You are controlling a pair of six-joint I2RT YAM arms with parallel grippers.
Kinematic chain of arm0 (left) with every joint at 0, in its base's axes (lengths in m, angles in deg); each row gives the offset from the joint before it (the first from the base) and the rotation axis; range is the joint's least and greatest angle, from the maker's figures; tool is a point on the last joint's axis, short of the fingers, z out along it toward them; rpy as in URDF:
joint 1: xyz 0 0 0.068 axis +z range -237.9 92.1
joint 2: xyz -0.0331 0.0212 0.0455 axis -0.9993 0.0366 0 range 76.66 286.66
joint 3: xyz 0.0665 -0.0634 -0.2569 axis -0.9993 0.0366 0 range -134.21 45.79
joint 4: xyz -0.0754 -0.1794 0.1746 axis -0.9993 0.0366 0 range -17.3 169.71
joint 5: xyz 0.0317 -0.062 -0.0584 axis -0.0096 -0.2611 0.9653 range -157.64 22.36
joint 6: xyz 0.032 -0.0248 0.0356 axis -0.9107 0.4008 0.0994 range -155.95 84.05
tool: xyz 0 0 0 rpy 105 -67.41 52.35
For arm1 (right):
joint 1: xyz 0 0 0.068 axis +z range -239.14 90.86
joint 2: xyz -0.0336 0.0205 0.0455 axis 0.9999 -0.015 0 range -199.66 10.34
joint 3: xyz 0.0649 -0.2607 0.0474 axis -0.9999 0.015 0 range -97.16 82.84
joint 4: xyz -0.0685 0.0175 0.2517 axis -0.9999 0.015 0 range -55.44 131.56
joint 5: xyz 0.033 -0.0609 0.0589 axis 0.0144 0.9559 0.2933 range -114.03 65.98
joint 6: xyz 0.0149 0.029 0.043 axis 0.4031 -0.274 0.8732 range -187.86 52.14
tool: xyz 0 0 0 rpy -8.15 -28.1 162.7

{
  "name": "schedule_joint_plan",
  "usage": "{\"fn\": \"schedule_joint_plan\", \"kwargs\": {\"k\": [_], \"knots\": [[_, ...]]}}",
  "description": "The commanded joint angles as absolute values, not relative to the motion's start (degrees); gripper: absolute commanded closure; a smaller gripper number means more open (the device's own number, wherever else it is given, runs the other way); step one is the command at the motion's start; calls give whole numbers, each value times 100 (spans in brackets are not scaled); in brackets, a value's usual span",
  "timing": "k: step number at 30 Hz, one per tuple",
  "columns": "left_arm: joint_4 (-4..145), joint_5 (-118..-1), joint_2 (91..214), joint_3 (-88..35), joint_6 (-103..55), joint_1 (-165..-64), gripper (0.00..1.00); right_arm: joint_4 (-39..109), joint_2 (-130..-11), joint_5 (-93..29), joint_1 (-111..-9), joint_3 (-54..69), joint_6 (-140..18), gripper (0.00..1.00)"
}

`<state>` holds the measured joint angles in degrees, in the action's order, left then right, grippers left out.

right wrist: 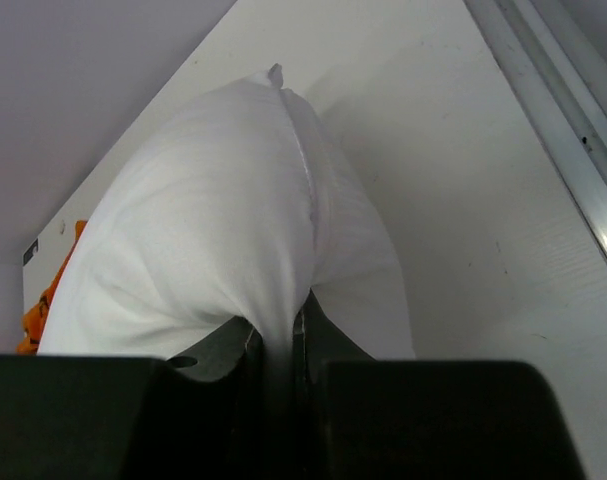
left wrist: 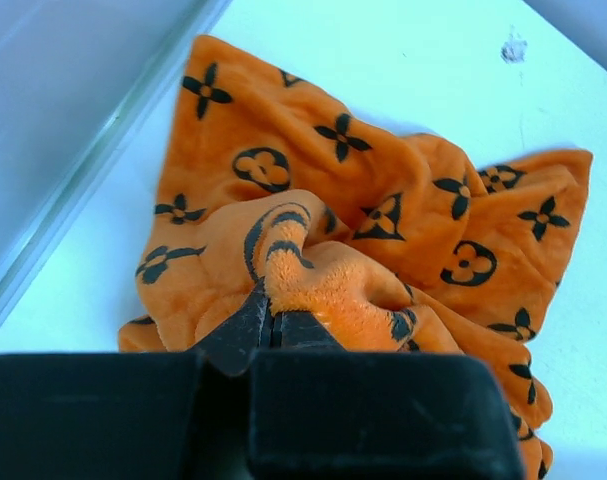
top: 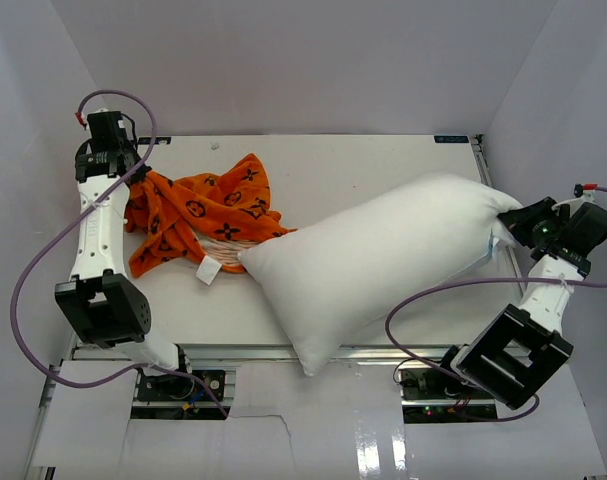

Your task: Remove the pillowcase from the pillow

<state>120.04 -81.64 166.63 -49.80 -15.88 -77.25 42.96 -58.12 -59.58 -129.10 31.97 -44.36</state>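
My right gripper will carry the pillow's corner outward and let go of it over the bare far tabletop, because that spot lies outward of the gripper.
The orange pillowcase [top: 208,210] with black motifs lies crumpled at the table's left, fully off the pillow; its edge touches the pillow's left end. My left gripper [top: 135,178] is shut on a fold of it, as the left wrist view [left wrist: 273,312] shows, with orange plush [left wrist: 323,180] spread beyond the jaws. The plain white pillow [top: 378,260] lies diagonally across the middle and right of the table. My right gripper [top: 511,225] is shut on the pillow's right corner; in the right wrist view [right wrist: 281,335] white fabric [right wrist: 213,230] is pinched between the jaws.
A small white tag [top: 209,271] sticks out from the pillowcase's lower edge. The pillow's lower corner overhangs the table's near edge [top: 243,350]. White walls enclose the table [top: 363,165] on three sides. A metal rail [right wrist: 573,150] runs along the table's right side.
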Motion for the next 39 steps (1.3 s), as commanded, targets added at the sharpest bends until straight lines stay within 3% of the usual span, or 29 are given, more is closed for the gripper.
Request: {"fn": "schedule_joint_plan", "kwargs": {"k": [1,2,3,5,6,10,16,19,20,22,23,26,31,39], "knots": [[11823,-7704,16831,-5107,-1776,-7946,99,3535,-5909,-6489,-12642,2817,-4553,92],[11832,-7748,16885,-5055,-1854,-7999,94,3526,-5900,-6463,-12562,2800,-4597,92],[11823,-7792,16920,-5002,-1864,-8052,81,3526,-5883,-6446,-12474,2782,-4624,92],[11762,-7810,16947,-4791,-1873,-8192,66,3361,-5926,-6332,-12132,2625,-4633,92],[11727,-7818,16921,-4712,-1881,-8262,52,3325,-6031,-6227,-12000,2554,-4624,92],[11700,-8152,16815,-4615,-2013,-9114,32,2982,-6418,-5516,-11174,2203,-4624,92],[11569,-7950,16578,-4509,-1838,-10485,26,2840,-7515,-5224,-10734,1009,-4597,92],[11367,-7618,16613,-4483,-1723,-10855,25,2990,-8035,-5215,-10575,401,-4791,67],[11262,-7460,16622,-4344,-1706,-10978,25,2982,-8097,-5189,-10540,374,-4861,46],[11033,-7213,16709,-4202,-1627,-11066,25,3095,-8036,-4961,-10505,408,-4966,35],[10997,-7195,16779,-4141,-1600,-11093,25,3131,-7923,-4899,-10487,444,-5019,21],[10909,-7203,17078,-3842,-1504,-11242,25,3507,-7685,-4610,-10452,514,-5230,5],[10435,-7625,17342,-3069,-1223,-11892,26,4860,-7412,-3660,-10215,399,-5363,3],[9899,-7652,17597,-3059,-722,-13402,26,5107,-6138,-3573,-9829,2191,-5432,3]]}}
